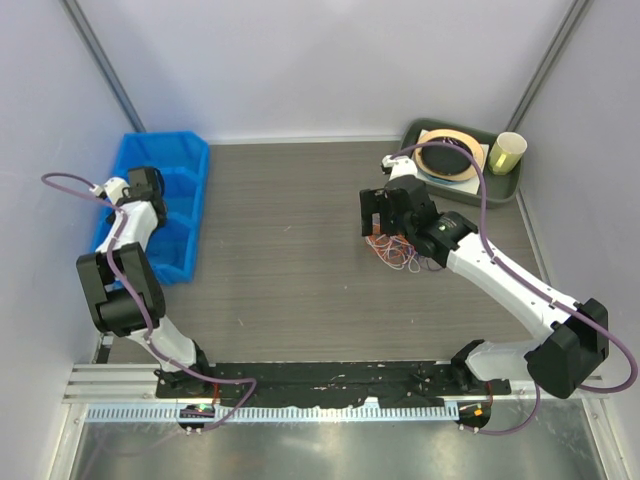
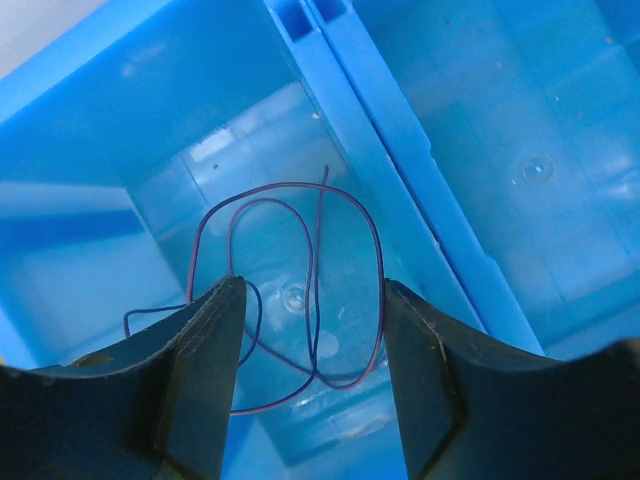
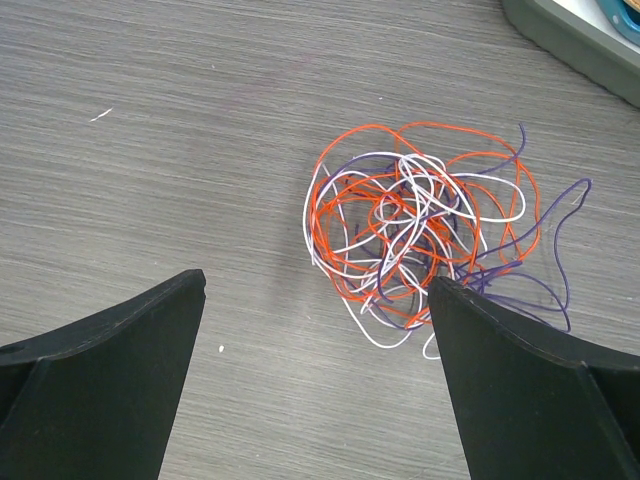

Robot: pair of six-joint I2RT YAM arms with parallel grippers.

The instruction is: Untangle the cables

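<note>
The right gripper shifts to the right in the top view next and lowers to where purple loops emerge (image 1: 420, 261) (image 3: 492, 276), since the tangle sits off by one finger.
The cables (image 3: 420, 240) lie in a loose tangle of orange-red, white and purple wires on the grey table, also seen in the top view (image 1: 400, 255). My right gripper (image 3: 315, 285) hangs open above the table, the tangle by its right finger; in the top view it (image 1: 380, 220) sits just above the tangle. One separate purple cable (image 2: 300, 280) lies looped on the floor of a blue bin compartment (image 2: 180, 130). My left gripper (image 2: 310, 290) is open over that cable, holding nothing; in the top view it (image 1: 147, 182) is above the bin.
The blue bin (image 1: 190, 200) stands at the left with a divider wall (image 2: 400, 170) between compartments. A grey-green tray (image 1: 500, 190) at the back right holds stacked plates, a black bowl (image 1: 450, 157) and a pale yellow cup (image 1: 507, 152).
</note>
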